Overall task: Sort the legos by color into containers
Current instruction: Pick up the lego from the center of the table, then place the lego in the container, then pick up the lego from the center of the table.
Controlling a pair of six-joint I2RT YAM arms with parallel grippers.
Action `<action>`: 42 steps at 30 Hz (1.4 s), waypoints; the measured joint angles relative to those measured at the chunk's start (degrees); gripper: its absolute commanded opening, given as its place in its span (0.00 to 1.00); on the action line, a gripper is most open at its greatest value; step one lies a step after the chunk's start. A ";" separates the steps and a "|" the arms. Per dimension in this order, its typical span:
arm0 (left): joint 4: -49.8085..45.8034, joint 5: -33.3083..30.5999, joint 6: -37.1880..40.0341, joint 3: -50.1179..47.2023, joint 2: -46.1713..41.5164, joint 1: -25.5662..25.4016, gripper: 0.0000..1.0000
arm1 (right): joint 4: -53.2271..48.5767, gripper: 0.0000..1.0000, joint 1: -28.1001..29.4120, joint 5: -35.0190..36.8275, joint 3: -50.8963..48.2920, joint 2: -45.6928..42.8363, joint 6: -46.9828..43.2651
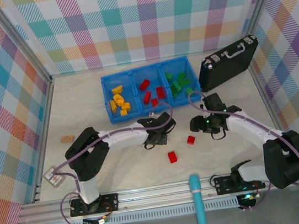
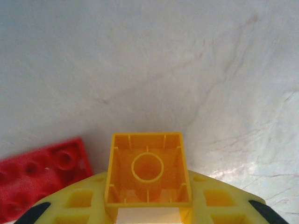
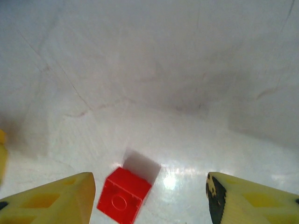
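Note:
My left gripper next lifts the yellow brick, carries it outward over the bin's section already holding yellow bricks, which lies outward, and releases it.
My left gripper point(image 1: 156, 139) is shut on a yellow brick point(image 2: 148, 170), whose hollow underside faces the wrist camera between the yellow fingers point(image 2: 219, 203). A flat red brick point(image 2: 39, 176) lies on the table just left of it. My right gripper point(image 3: 149, 200) is open and low over the table, and a small red brick point(image 3: 124, 195) lies between its fingers, nearer the left one. From above, my right gripper point(image 1: 199, 125) hovers by one red brick point(image 1: 191, 139), and another red brick point(image 1: 172, 156) lies nearer the front. The blue bin point(image 1: 133, 72) holds yellow bricks point(image 1: 118, 101) on the left, red ones point(image 1: 148, 91) in the middle and green ones point(image 1: 179, 83) on the right.
A black hard case point(image 1: 229, 62) stands tilted right of the bin. A small tan block point(image 1: 67, 138) and a white object point(image 1: 53, 178) lie at the left. A teal rod point(image 1: 198, 205) sticks up at the front rail. Plaid walls enclose the table.

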 measured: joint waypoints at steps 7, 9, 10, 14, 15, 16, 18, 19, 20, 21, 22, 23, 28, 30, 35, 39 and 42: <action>-0.07 -3.10 7.96 4.72 -12.09 5.62 0.23 | 0.09 0.68 0.00 -4.35 -3.72 -1.77 6.38; 0.42 -3.98 10.32 4.70 -15.78 8.57 0.23 | 0.50 0.69 0.00 -5.42 -4.37 -2.73 7.76; 0.94 -4.22 11.28 4.52 -17.14 10.23 0.23 | 0.59 0.69 0.02 -5.60 -4.55 -3.19 8.35; 3.72 -5.53 15.15 2.51 -19.54 17.05 0.22 | 0.92 0.69 0.74 -5.70 -4.59 -4.02 10.38; 4.35 -5.62 16.00 1.84 -19.41 18.53 0.22 | 0.81 0.69 0.96 -5.53 -4.59 -4.00 10.78; 4.79 -5.79 16.65 1.38 -19.17 19.67 0.22 | 0.70 0.69 1.20 -5.31 -4.59 -4.00 11.15; 6.08 -5.68 17.92 0.48 -18.03 22.14 0.22 | 0.61 0.68 1.75 -5.14 -4.59 -3.96 12.07; 6.47 -5.44 18.27 0.39 -17.27 23.06 0.22 | 0.48 0.68 2.03 -4.98 -4.55 -3.87 12.28; 7.26 -5.22 18.67 0.37 -16.15 24.11 0.22 | 0.37 0.68 2.47 -4.74 -4.39 -3.61 12.63; 8.20 -4.87 19.15 0.37 -14.86 25.09 0.22 | 0.31 0.68 3.06 -4.46 -4.13 -3.04 13.03; 9.03 -4.52 19.52 0.37 -13.57 25.90 0.22 | 0.20 0.68 3.63 -4.15 -3.80 -2.38 13.31; 9.84 -4.02 19.74 0.37 -12.24 26.64 0.22 | 0.15 0.68 4.31 -3.85 -3.32 -1.44 13.53; 13.77 -1.95 20.13 0.70 -4.81 30.14 0.21 | -0.55 0.68 7.21 -2.25 -0.42 2.69 14.67; 14.23 -1.20 20.46 1.79 -1.73 30.91 0.22 | -1.11 0.68 7.89 -1.64 1.16 3.96 14.88; 14.99 -0.02 21.46 6.95 2.56 31.28 0.37 | -1.66 0.68 8.28 -0.42 3.10 6.62 14.78; 14.93 1.05 22.58 9.57 3.61 31.28 0.46 | -2.67 0.67 8.35 0.48 3.34 9.49 14.58; 14.62 1.46 23.45 10.73 3.69 31.28 0.54 | -3.21 0.66 8.76 0.92 3.34 11.30 14.58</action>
